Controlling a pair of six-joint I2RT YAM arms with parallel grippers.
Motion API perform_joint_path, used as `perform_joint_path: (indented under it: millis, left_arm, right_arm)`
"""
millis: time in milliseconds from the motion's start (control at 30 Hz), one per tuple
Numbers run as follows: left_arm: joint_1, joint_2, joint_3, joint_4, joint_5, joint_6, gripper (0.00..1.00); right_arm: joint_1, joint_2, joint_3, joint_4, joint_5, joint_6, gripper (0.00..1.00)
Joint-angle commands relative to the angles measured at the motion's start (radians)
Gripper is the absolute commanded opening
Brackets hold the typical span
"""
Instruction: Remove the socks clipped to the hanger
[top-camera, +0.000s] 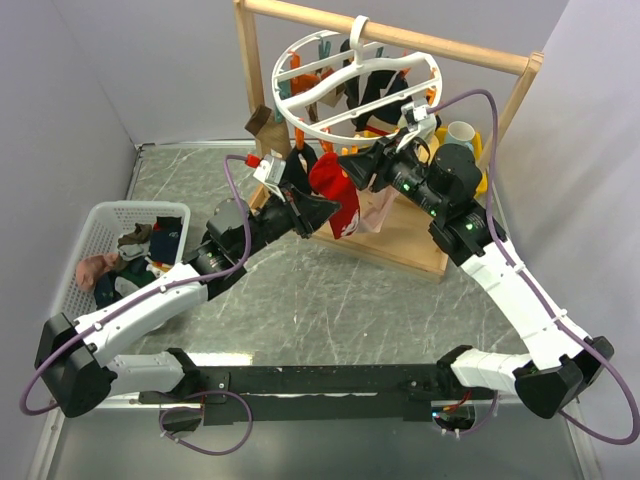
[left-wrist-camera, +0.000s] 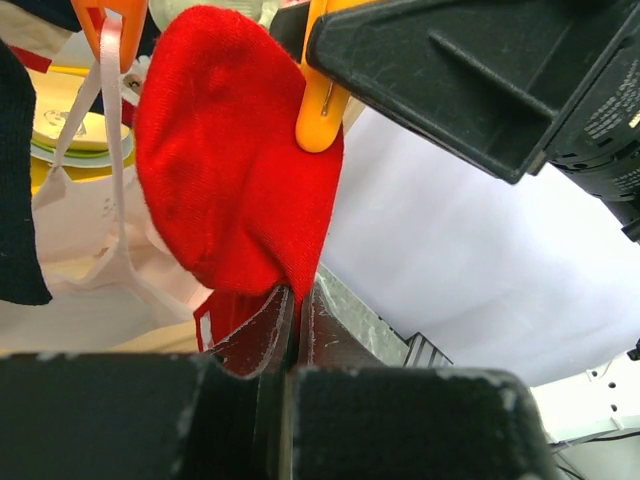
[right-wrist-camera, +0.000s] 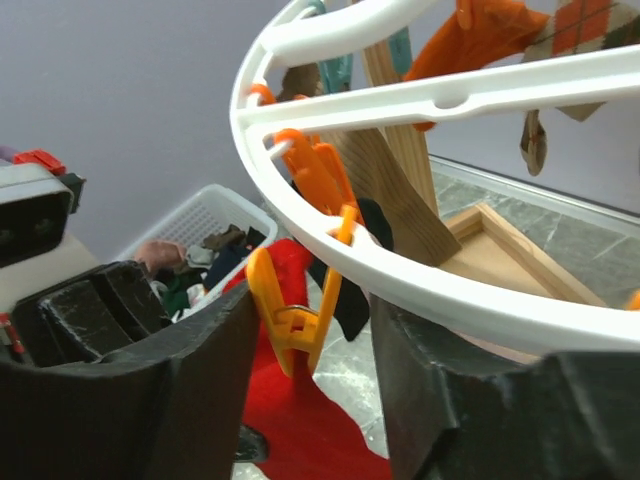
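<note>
My left gripper carries the red sock to the left in the top view next, over the white basket, and releases it there, since loose socks lie inside.
The white ring hanger hangs from a wooden rail with several socks clipped under it. A red sock hangs at its near edge from an orange clip. My left gripper is shut on the middle of that red sock. My right gripper straddles the orange clip just under the ring. Its left finger touches one clip handle; a gap remains at the other finger. The clip still pinches the sock's top.
A white basket with several loose socks stands at the left. The wooden frame and its base tray sit behind the grippers. Black and orange socks hang further back, and cups stand at the right.
</note>
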Motion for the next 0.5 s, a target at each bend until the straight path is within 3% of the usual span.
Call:
perform_joint_path:
  millis: [0, 300, 467]
  left_arm:
    - [-0.001, -0.027, 0.0, 0.028, 0.011, 0.003, 0.01]
    - [0.0, -0.023, -0.032, 0.022, 0.015, -0.018, 0.01]
    - [-0.001, -0.035, -0.081, 0.017, 0.011, -0.041, 0.01]
  right_arm:
    - [0.01, 0.001, 0.048, 0.095, 0.016, 0.009, 0.44]
    - [0.013, -0.035, 0.007, 0.118, 0.036, 0.03, 0.26]
    - [0.014, -0.041, -0.006, 0.12, 0.052, 0.03, 0.27]
